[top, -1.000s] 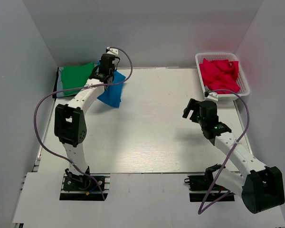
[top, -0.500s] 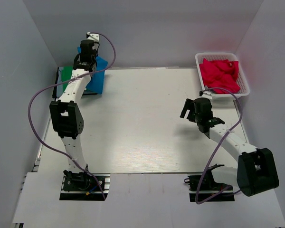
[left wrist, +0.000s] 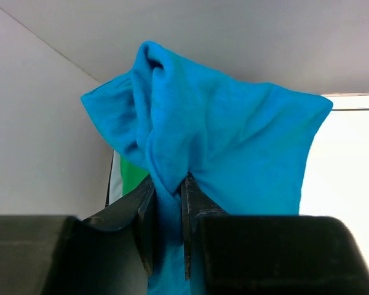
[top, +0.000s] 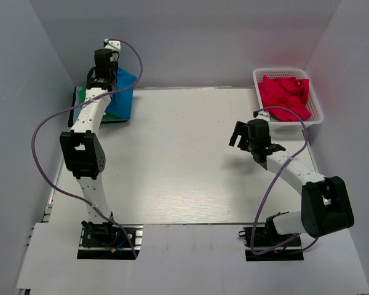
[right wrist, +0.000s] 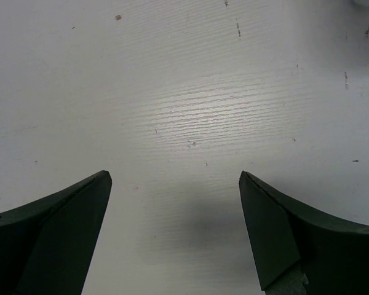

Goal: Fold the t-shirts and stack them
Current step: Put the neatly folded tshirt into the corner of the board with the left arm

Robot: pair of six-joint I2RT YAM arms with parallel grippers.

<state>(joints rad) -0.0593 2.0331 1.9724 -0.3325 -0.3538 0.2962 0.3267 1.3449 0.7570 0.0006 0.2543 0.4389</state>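
Observation:
My left gripper carries the blue t-shirt (top: 121, 95) toward the side where a green strip is still uncovered next, then down over the stack.
My left gripper (left wrist: 168, 184) is shut on a bunched fold of the bright blue t-shirt (left wrist: 234, 141), which hangs from it at the far left corner. In the top view the blue t-shirt (top: 121, 95) droops over the stack there, where a strip of the green t-shirt (top: 81, 96) shows, also seen as a green t-shirt sliver (left wrist: 130, 174) in the left wrist view. Crimson-pink t-shirts (top: 285, 96) lie heaped in the white basket (top: 316, 109). My right gripper (right wrist: 175, 178) stands open above bare table, right gripper (top: 238, 136) left of the basket.
The back wall and left wall close in right behind the stack at the far left corner. The table (top: 184, 160) spreads white between both arms. Purple cables loop from each arm.
My left arm has swung left and back, carrying the blue t-shirt from beside the stack to over it. My right gripper has drifted a little left and away from the base.

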